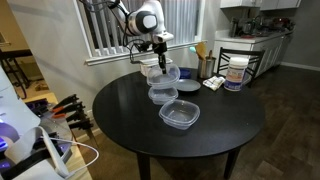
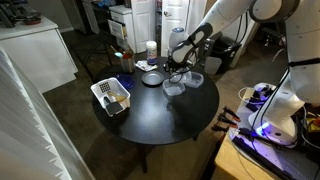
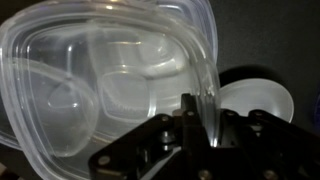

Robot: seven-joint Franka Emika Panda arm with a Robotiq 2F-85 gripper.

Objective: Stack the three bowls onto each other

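Note:
My gripper moves down with the held bowl into the second bowl (image 1: pixel 162 94) next and releases the held bowl's rim there, since the second bowl's open top lies below it.
Three clear squarish plastic bowls are on or over the round dark table. My gripper (image 1: pixel 157 55) is shut on the rim of one clear bowl (image 1: pixel 160 71) and holds it well above the table near the far edge. In the wrist view the rim (image 3: pixel 196 95) is pinched between my fingers (image 3: pixel 197 118), and the bowl (image 3: pixel 100 90) fills the picture. A second bowl (image 1: pixel 163 94) sits just below the held one. The third bowl (image 1: pixel 180 115) sits nearer the table's middle. In an exterior view the gripper (image 2: pixel 178 60) hangs over two bowls (image 2: pixel 175 88) (image 2: pixel 193 78).
A grey round dish (image 1: pixel 188 84) lies beside the held bowl, also in an exterior view (image 2: pixel 152 79). A white basket (image 2: pixel 112 97) stands at the table's edge. A white tub (image 1: pixel 235 73) and a utensil holder (image 1: pixel 205 66) stand at the far edge.

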